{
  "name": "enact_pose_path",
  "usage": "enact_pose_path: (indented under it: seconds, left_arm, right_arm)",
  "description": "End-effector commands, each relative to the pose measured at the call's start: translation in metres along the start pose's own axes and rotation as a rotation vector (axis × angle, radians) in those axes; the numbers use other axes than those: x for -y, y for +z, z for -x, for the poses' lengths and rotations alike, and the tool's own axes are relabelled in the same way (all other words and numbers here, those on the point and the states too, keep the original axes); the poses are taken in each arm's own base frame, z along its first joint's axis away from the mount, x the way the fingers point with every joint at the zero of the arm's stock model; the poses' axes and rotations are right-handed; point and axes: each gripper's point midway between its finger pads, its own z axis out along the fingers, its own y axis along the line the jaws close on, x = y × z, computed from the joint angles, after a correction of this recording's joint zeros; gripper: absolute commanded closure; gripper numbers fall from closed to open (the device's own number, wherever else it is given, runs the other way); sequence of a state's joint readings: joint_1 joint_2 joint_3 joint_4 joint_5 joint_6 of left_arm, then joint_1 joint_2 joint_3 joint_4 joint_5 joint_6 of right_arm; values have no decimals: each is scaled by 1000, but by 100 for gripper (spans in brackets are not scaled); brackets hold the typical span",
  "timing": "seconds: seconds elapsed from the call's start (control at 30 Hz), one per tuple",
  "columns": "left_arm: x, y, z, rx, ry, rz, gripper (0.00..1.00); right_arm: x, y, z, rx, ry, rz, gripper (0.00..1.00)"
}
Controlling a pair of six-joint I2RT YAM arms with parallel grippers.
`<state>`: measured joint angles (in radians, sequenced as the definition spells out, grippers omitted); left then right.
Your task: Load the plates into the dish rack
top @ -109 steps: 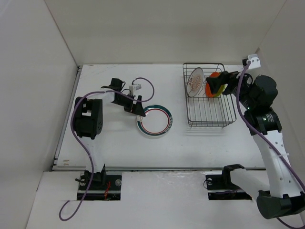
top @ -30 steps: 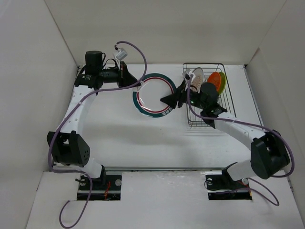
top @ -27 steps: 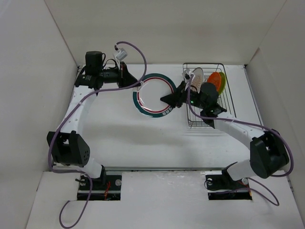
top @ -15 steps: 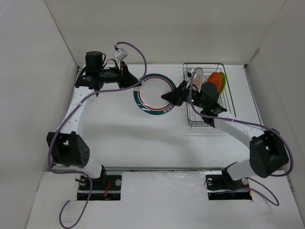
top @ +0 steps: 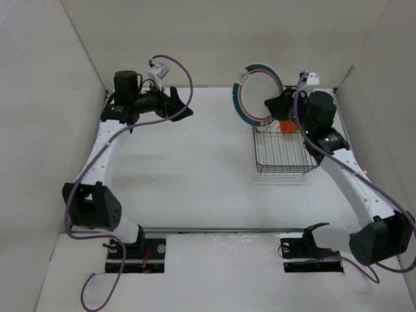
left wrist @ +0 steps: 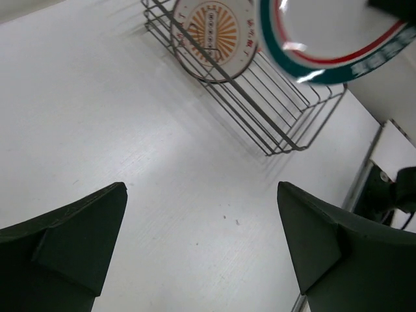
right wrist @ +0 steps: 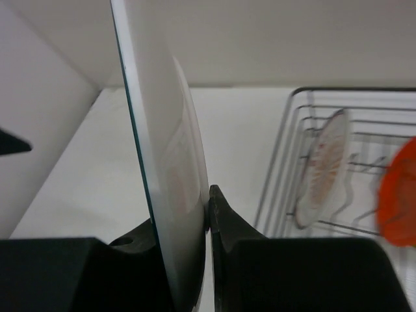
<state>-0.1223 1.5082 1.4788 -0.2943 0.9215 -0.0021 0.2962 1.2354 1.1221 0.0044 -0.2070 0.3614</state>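
Observation:
The gap between the sunburst and orange plates is below my right gripper and to its right in the wrist view, so I should move the gripper across and down to it next.
My right gripper is shut on the larger white plate with teal-and-red rim rings, holding it upright in the air over the far left end of the dish rack. In the right wrist view that plate stands edge-on, pinched by the gripper. The sunburst plate stands on edge in the rack, with the orange plate behind it. A sliver of the lime green plate shows beside the orange one. My left gripper stands open and empty at the far left, above bare table.
White walls close in the table on the left, back and right. The near half of the rack holds no plates. The left arm's purple cable loops above its wrist.
The left gripper has opened and let go of the large plate. The right gripper, shut on it, has taken it over in the air and swung it right, upright over the rack.

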Motion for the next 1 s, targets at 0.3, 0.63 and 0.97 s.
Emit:
enact_pose_path:
  seconds: [0.3,0.63,0.97]
  left_arm:
    - [-7,-26,33,135,77,199,0]
    - [-1,-40,39,178,118,245,0]
    - [-3,-42,40,186,132,263,0]
  right_arm:
    - [114,-75,142,286,-267,-561,99]
    - [162,-34,137,251,-231,-679,100]
    - [188,8,91,150,-189,-725,100]
